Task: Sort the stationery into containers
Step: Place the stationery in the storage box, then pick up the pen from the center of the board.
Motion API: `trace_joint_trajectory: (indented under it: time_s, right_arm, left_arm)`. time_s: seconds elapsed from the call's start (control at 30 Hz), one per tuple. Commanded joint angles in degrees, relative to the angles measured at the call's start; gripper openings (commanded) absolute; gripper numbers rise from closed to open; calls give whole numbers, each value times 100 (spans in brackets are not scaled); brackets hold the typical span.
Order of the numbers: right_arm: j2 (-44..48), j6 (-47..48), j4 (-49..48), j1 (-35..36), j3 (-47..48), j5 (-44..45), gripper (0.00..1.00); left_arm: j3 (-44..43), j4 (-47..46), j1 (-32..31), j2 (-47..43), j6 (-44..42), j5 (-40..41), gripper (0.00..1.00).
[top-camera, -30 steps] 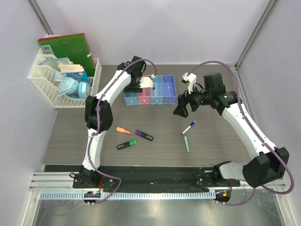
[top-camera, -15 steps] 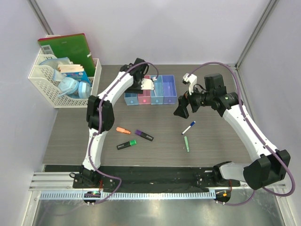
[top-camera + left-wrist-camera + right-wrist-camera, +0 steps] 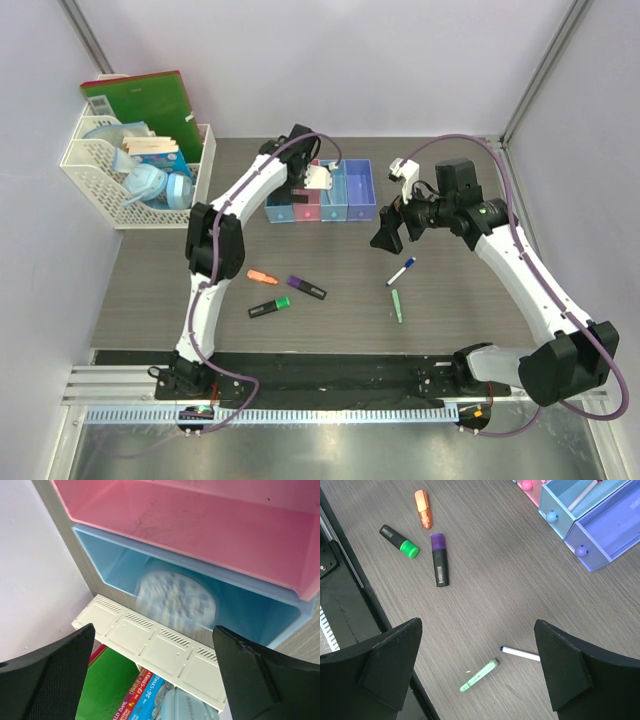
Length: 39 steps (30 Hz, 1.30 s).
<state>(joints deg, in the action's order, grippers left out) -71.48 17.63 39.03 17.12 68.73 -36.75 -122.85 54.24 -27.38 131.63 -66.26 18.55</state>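
Note:
The right gripper lowers and turns onto the marker's blue cap (image 3: 409, 262) next, its fingers on either side of it, since the marker's capped end lies away from the pale green pen.
My left gripper (image 3: 153, 630) is open and empty, hovering at the row of bins in the top view (image 3: 306, 186). Below it a blurred round pale-blue tape roll (image 3: 176, 598) lies in the blue bin (image 3: 107, 562), beside the pink bin (image 3: 200, 525). My right gripper (image 3: 477, 626) is open and empty above the table (image 3: 384, 234). Under it lie the pale green pen (image 3: 479, 675) and the blue-capped marker (image 3: 520, 653). Further left lie the orange (image 3: 422, 509), green-black (image 3: 399, 541) and purple-black (image 3: 439, 560) highlighters. A white marker (image 3: 582, 495) lies in the light blue bin (image 3: 560, 502).
The purple bin (image 3: 612, 527) ends the row (image 3: 360, 190). A white lattice basket (image 3: 95, 170) with light-blue plastic containers, papers and a green book (image 3: 140, 100) stands at the far left. Walls close in on both sides. A black rail (image 3: 330, 365) runs along the near edge.
My left gripper has shifted a little to the right over the bins. The tape roll is motion-blurred in the blue bin. The right arm has barely moved.

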Motion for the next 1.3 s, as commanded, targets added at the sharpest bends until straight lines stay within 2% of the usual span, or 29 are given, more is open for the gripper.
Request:
trace_joint_trajectory:
  time_s: [0.0,0.33,0.43,0.53,0.57,0.6,0.67,0.7,0.77,0.8,0.97,1.13,1.27]
  right_arm:
    - [222,74,-132,1,-9,-78,100]
    - [266,74,-123,1,-44,-130,100]
    - [240,100,-62,-7,-44,-253,100]
    - [56,179,61,1,17,-289,100]
    - [-66,197,96,-7,26,-184,100]
    - [-128,223,96,1,18,-105,99]
    - [-251,206,61,1,-44,141,100]
    - [-383,232,53,1,-70,220,100]
    - [-506,-73,-131,-7,-193,518,100]
    - [-672,-406,-271,1,-202,955,98]
    - [-1139,-1374,-570,-7,-430,1434,93]
    - [-1202,-2104,-922,-25,-913,1881,91]
    - [-1210,-2202,-1011,-200,-1124,1987,90]
  left_arm:
    - [-29,-387,-57,-41,25,140,100]
    - [173,-1055,-57,-234,148,483,100]
    - [121,-986,-57,-471,761,440,100]
    - [436,-897,-49,-1190,1920,-253,100]
    - [646,-958,-49,-1706,2211,-516,100]
    - [1231,-1081,-49,-2050,2805,-754,100]
    - [1971,-1632,-49,-3014,3319,-1404,100]
    - [2697,-1810,-49,-3308,3687,-1598,100]
    - [3674,-2327,-49,-3835,4110,-2011,100]
    - [3932,-2391,-57,-4212,4347,-2100,100]
    - [5285,-2760,-57,-4945,4350,-2198,100]
    - [5955,-2945,-57,-5279,4262,-2074,100]
    - [6123,-3006,-57,-5411,4279,-2074,100]
